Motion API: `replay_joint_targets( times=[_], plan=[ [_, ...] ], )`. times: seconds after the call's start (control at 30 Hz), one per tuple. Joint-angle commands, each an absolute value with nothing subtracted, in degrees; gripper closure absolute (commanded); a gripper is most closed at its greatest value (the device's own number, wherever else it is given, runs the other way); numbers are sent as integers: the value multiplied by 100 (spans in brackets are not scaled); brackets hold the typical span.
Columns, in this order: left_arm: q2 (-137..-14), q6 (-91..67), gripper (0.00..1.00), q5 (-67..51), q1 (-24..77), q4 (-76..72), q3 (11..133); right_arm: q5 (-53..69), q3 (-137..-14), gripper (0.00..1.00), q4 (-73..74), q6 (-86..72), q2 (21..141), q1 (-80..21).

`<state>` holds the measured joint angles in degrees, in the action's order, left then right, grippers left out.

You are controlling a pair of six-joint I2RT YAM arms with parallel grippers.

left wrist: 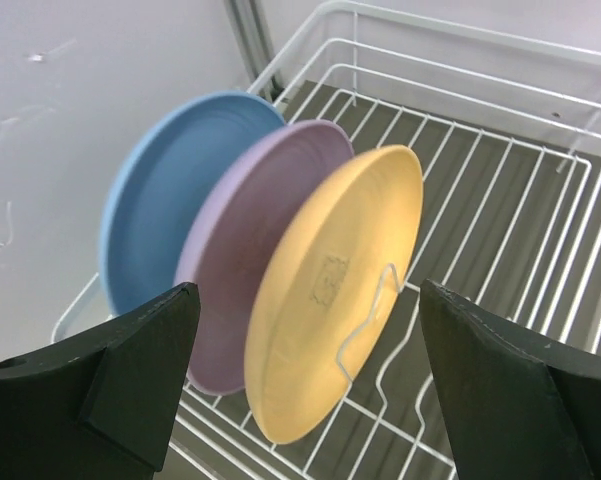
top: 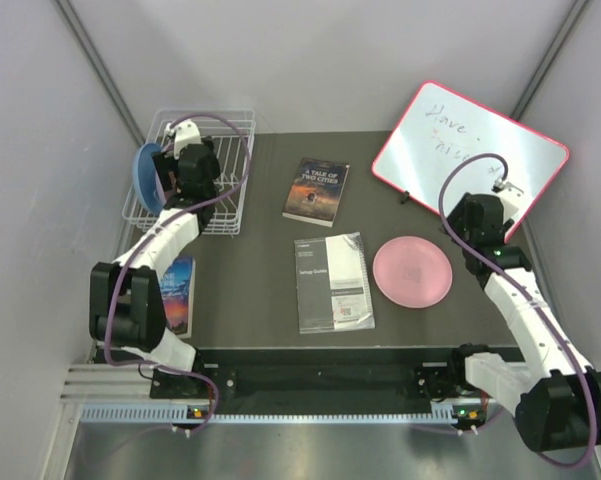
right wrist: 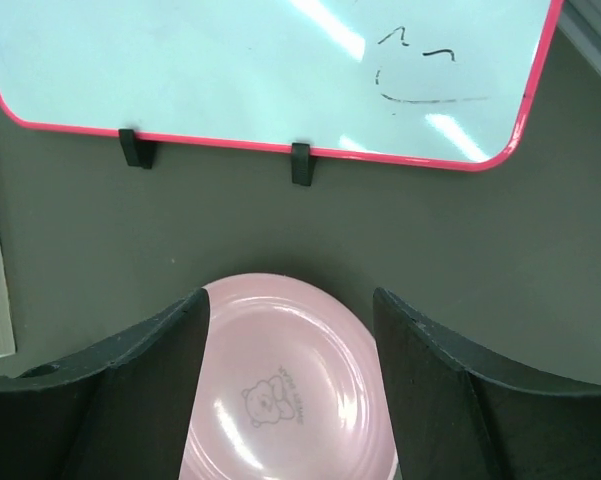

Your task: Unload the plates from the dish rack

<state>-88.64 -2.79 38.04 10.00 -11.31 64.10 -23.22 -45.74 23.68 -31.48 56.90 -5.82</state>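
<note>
The orange-tan plate's rim at its near edge (left wrist: 283, 287) comes next, as my left gripper lowers over it and closes.
The white wire dish rack (top: 232, 128) stands at the back left. Three plates stand on edge in it: blue (left wrist: 165, 190), lavender (left wrist: 242, 262) and orange-tan (left wrist: 325, 240), the orange-tan one nearest my left gripper. My left gripper (left wrist: 305, 290) is open, its fingers either side of the orange-tan plate and short of it. From above, only the blue plate (top: 145, 178) shows beside the left gripper (top: 185, 165). A pink plate (top: 412, 272) lies flat on the table. My right gripper (right wrist: 290, 295) is open above its far edge, holding nothing.
A red-framed whiteboard (top: 470, 140) leans at the back right, just beyond the right gripper. A paperback (top: 316, 190) and a setup guide booklet (top: 333, 282) lie mid-table. A blue book (top: 180, 295) lies under the left arm. Grey walls close in on both sides.
</note>
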Motion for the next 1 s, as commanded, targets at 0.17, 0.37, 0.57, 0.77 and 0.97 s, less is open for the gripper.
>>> replay_joint_targets(
  times=[0.17,0.37,0.57,0.77,0.97],
  plan=[
    [-9289,-114,7,3999,870,-1468,6908,-2127,-4535,33,1951,-3173,5871,-536],
    [-9448,-88,12,4078,791,-1617,6820,-2144,-4605,33,1916,-3155,5950,-536],
    [-9676,-88,19,4104,677,-1670,6838,-2144,-4606,34,1899,-3155,5994,-528],
    [-9729,-123,32,4096,668,-1731,6715,-2197,-4579,33,1881,-3112,6064,-527],
    [-9668,-114,66,4122,659,-1740,6688,-2136,-4579,34,1846,-3120,6214,-519]
  ],
)
